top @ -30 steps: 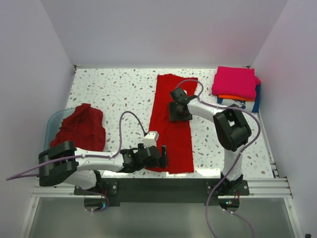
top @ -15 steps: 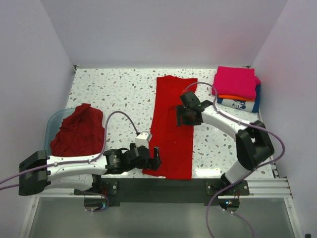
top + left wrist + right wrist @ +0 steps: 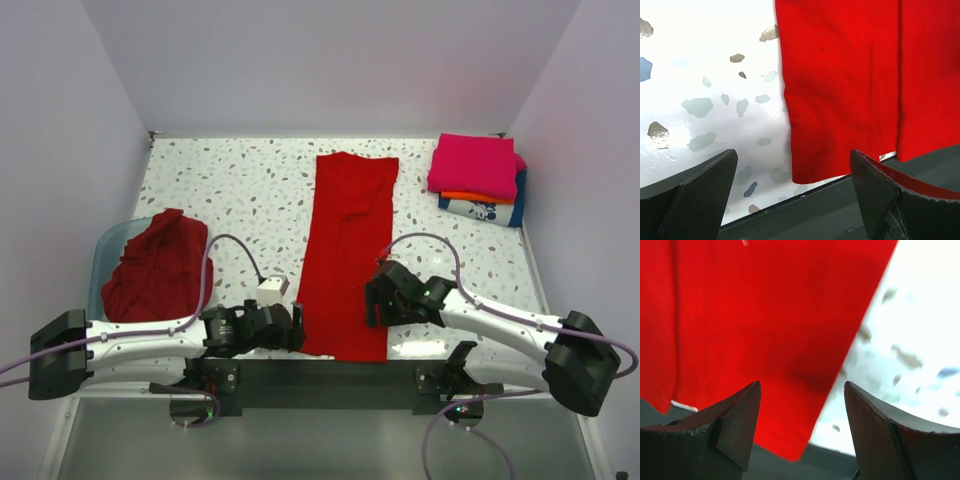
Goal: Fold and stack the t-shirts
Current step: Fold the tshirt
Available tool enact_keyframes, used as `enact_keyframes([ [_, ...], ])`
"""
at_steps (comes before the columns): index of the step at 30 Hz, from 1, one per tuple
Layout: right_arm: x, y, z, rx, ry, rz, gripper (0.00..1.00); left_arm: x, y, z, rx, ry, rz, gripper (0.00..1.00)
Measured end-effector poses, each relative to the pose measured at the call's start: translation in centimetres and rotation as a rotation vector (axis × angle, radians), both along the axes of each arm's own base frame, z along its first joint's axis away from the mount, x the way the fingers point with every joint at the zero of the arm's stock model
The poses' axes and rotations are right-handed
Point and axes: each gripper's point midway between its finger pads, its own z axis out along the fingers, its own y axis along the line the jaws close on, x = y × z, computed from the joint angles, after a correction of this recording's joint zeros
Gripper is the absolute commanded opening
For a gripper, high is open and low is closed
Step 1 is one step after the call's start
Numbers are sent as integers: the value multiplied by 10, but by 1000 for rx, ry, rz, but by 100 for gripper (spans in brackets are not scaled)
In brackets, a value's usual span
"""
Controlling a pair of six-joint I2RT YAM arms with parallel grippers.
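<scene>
The red t-shirt's tub-side near corner [image 3: 305, 350] [image 3: 799, 176] lies below and slightly back of my left gripper, which next lowers its open fingers back around that corner and closes.
A bright red t-shirt [image 3: 348, 240] lies as a long narrow strip down the middle of the table, its near end at the front edge. My left gripper [image 3: 297, 324] sits low by the strip's near left corner, open and empty. In the left wrist view that corner of the red t-shirt [image 3: 840, 85] lies ahead of the open left gripper [image 3: 792, 156]. My right gripper [image 3: 372, 303] hovers at the near right corner, also open and empty. In the right wrist view the shirt's right edge [image 3: 755, 315] runs between the fingers of the right gripper [image 3: 802, 387].
Folded t-shirts are stacked at the back right: magenta [image 3: 474, 165] on top, orange under it, white with blue print [image 3: 478, 210] lowest. A crumpled dark red shirt [image 3: 155, 265] fills the teal tub [image 3: 104, 248] at the left. The dark front rail [image 3: 805, 210] borders the table.
The right arm has swung back from the middle of the red strip to its near right corner. The left gripper has slid left and nearer, off the cloth, to the near left corner.
</scene>
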Motion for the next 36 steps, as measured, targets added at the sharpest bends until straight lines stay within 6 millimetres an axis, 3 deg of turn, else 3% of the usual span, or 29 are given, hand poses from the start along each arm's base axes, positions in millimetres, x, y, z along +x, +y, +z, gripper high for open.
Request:
enact_keyframes([
  [4, -35, -1, -14, 10, 31, 1, 70, -1, 1, -2, 0, 6, 8, 96],
  [12, -70, 13, -18, 13, 41, 9, 70, -1, 2, -2, -3, 11, 17, 91],
  [26, -78, 3, -15, 3, 46, -82, 67, -3, 6, -7, 9, 21, 26, 85],
  [36, -87, -5, -11, 13, 59, -96, 49, -1, 3, -8, 3, 20, 33, 83],
])
